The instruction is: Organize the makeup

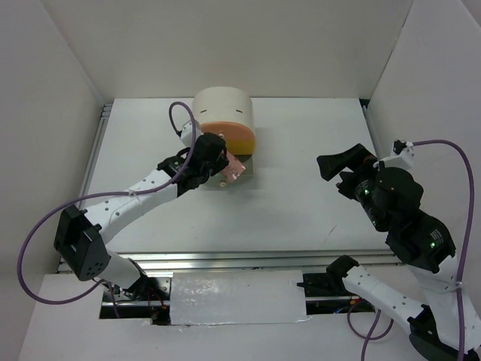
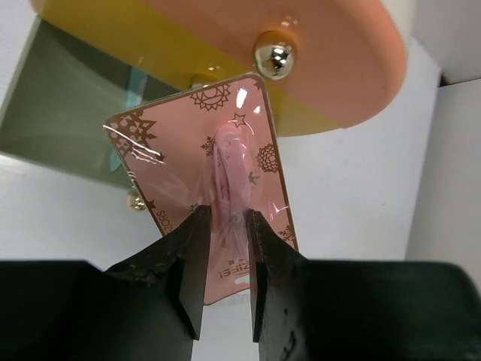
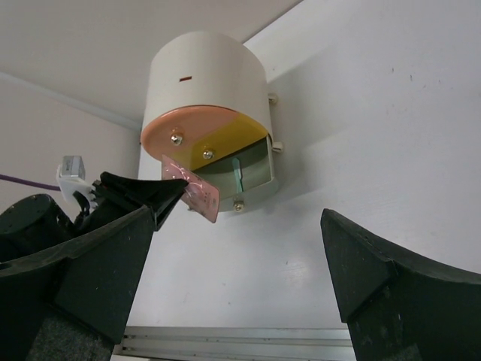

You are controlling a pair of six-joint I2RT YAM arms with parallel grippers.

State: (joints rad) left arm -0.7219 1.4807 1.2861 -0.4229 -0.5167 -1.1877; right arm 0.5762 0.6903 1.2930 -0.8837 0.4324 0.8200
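Note:
I will next move my left gripper down and outward toward the yellow front, bringing the pink package over the open grey drawer point(image 2: 68, 113), whose bare bottom shows beside the teal stick.
My left gripper point(image 2: 225, 248) is shut on a flat pink packet point(image 2: 225, 188), a pink card with gold patterns and a small pink folding tool in a clear blister. It holds the packet tilted in the air just in front of the open grey drawer point(image 2: 68, 113). The packet also shows in the top view point(image 1: 236, 168) and in the right wrist view point(image 3: 193, 190). A pale teal stick point(image 3: 238, 171) lies inside the grey drawer. My right gripper point(image 3: 240, 271) is open and empty, well to the right of the box point(image 1: 353, 174). The brushes, the orange-pink stick and the dark grey case are out of view.
The cream drum-shaped box point(image 1: 223, 109) stands at the back middle of the table, with orange point(image 2: 331, 45), yellow point(image 2: 113, 37) and grey drawer fronts and brass knobs point(image 2: 273, 54). White walls close in the table. A metal rail point(image 1: 225, 259) runs along the near edge.

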